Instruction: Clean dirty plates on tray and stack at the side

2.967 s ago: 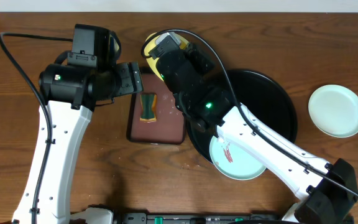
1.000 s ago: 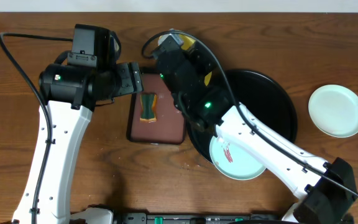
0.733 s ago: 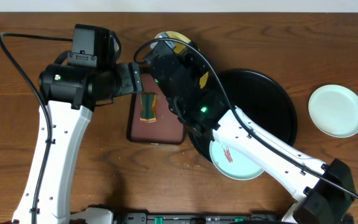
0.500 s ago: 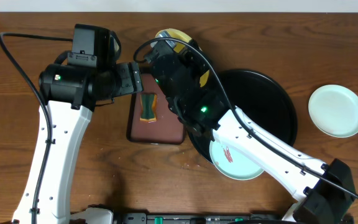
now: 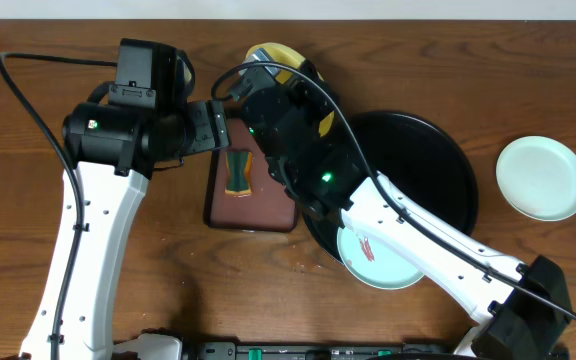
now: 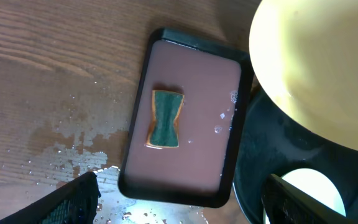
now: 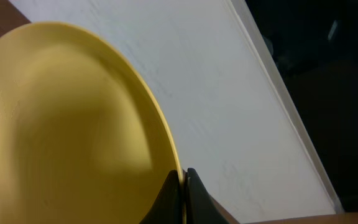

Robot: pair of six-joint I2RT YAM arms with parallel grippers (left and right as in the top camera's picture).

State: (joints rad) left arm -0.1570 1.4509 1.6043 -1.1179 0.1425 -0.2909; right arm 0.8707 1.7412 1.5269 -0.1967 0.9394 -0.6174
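The yellow plate goes past the round tray [image 5: 438, 150] and down in my right gripper next, for release onto the unsmeared mint plate, as that one sits off the tray.
My right gripper [image 7: 183, 185] is shut on the rim of the yellow plate [image 7: 73, 124], which it holds tilted in the air. From overhead, that yellow plate [image 5: 273, 53] peeks out behind the right arm, above the far left rim of the round black tray [image 5: 438, 150]. A mint plate [image 5: 383, 258] with red smears lies at the tray's near edge. Another mint plate [image 5: 541, 178] rests on the table to the right of the tray. My left gripper [image 6: 182, 182] hangs open and holds nothing, above the rectangular tray. The yellow plate [image 6: 322, 62] fills the upper right of the left wrist view.
A rectangular black tray with a maroon inside [image 5: 258, 205] lies left of the round tray, with a green and orange sponge [image 5: 238, 172] in it. Water drops and a wet patch [image 6: 73, 146] spread over the wood beside it. The right arm [image 5: 408, 225] crosses over the round tray.
The right arm has carried the yellow plate up a little. The left arm has stayed still and open.
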